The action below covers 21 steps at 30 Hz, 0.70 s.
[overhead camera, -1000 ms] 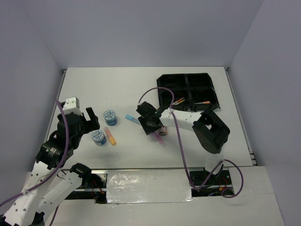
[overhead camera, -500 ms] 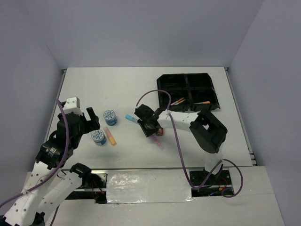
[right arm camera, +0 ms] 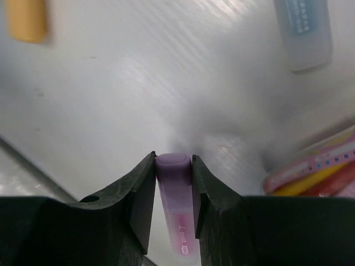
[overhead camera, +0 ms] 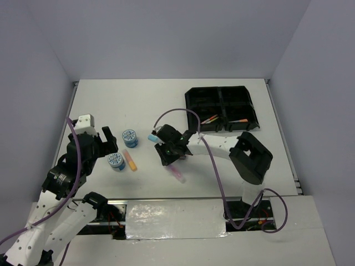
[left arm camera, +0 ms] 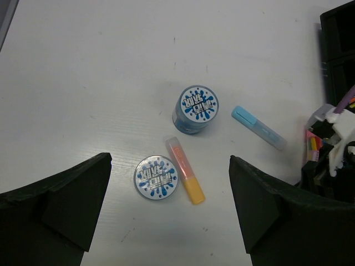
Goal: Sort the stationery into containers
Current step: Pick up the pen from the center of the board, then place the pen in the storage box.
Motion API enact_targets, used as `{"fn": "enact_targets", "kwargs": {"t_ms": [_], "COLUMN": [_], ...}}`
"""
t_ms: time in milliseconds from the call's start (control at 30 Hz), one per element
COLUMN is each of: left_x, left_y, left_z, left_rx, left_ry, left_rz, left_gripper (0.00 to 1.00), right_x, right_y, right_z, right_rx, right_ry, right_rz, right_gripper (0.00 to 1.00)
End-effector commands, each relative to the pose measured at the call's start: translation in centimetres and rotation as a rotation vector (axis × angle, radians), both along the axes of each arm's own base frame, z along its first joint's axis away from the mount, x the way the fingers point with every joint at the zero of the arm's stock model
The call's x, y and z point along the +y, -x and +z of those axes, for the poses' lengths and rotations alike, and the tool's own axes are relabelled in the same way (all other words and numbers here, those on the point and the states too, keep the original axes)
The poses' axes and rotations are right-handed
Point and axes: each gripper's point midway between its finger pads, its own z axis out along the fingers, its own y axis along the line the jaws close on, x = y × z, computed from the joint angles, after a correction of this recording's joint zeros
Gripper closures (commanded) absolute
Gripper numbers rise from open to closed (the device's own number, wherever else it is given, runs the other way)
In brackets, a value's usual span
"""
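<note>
My right gripper lifts across next and releases in the tray section already holding one orange pen, since it lies outward, to the gripper's right in the top view.
My right gripper (right arm camera: pixel 173 166) is shut on the purple marker (right arm camera: pixel 176 221), with both jaws pressed against its cap end. From above, that right gripper (overhead camera: pixel 169 154) is low over the table and the purple marker (overhead camera: pixel 176 172) sticks out toward the near edge. A clear-wrapped striped bundle (right arm camera: pixel 310 169) lies just to its right. The blue marker (overhead camera: pixel 152 137), the orange marker (overhead camera: pixel 131 160) and two blue-white tubs (overhead camera: pixel 130 137) (overhead camera: pixel 116 161) lie on the table to the left. My left gripper (left arm camera: pixel 169 166) hovers open above the nearer tub (left arm camera: pixel 157 177) and the orange marker (left arm camera: pixel 186 178).
The black four-compartment tray (overhead camera: pixel 222 95) stands at the back right, with thin orange pens (overhead camera: pixel 211 119) in its near compartments. The right arm's purple cable (overhead camera: pixel 183 113) loops over the table in front of the tray. White walls enclose the table.
My right gripper has slid left and toward the near edge, and its jaws have stayed shut on the purple marker. The left arm has not moved.
</note>
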Motion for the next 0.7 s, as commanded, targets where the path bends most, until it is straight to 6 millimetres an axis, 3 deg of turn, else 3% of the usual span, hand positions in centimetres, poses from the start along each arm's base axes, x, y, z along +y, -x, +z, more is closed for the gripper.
{"fn": "enact_targets", "kwargs": {"t_ms": [0,100,133,233,267,333,400,467,500,667], "left_x": [-0.1,0.0,0.0,0.0,0.0,0.0,0.1,0.1,0.1,0.2], "left_y": [-0.4,-0.3,-0.3,-0.2,-0.2,-0.2,-0.1,-0.1,0.0,0.1], "left_z": [1.4,1.3,1.3,1.5,1.5,1.6,1.7,1.6,1.7,1.9], "left_rx": [-0.059,-0.059,-0.059,-0.066,-0.066,-0.07,-0.075,-0.075,-0.081,-0.09], "left_ry": [0.012,0.013,0.013,0.016,0.016,0.018,0.019,0.017,0.021,0.024], "left_rz": [-0.006,-0.004,-0.004,-0.005,-0.005,-0.007,-0.005,-0.005,-0.004,-0.002], "left_gripper": [0.01,0.01,0.01,0.01,0.01,0.01,0.01,0.01,0.01,0.01], "right_x": [3.9,4.3,3.9,0.9,-1.6,-5.4,-11.7,-15.4,-19.0,-27.4], "right_y": [0.5,0.1,-0.3,-4.3,-7.2,-10.9,-15.4,-17.4,-19.0,-21.5], "right_z": [7.2,10.4,12.4,15.3,15.8,16.7,17.0,17.8,17.9,18.5], "right_rx": [-0.056,-0.07,-0.087,-0.162,-0.198,-0.254,-0.329,-0.363,-0.404,-0.473], "right_ry": [-0.288,-0.405,-0.454,-0.515,-0.511,-0.51,-0.469,-0.492,-0.476,-0.486], "right_rz": [0.074,0.078,0.056,-0.116,-0.229,-0.439,-0.694,-0.875,-1.002,-1.397], "right_gripper": [1.0,1.0,1.0,1.0,1.0,1.0,1.0,1.0,1.0,1.0]}}
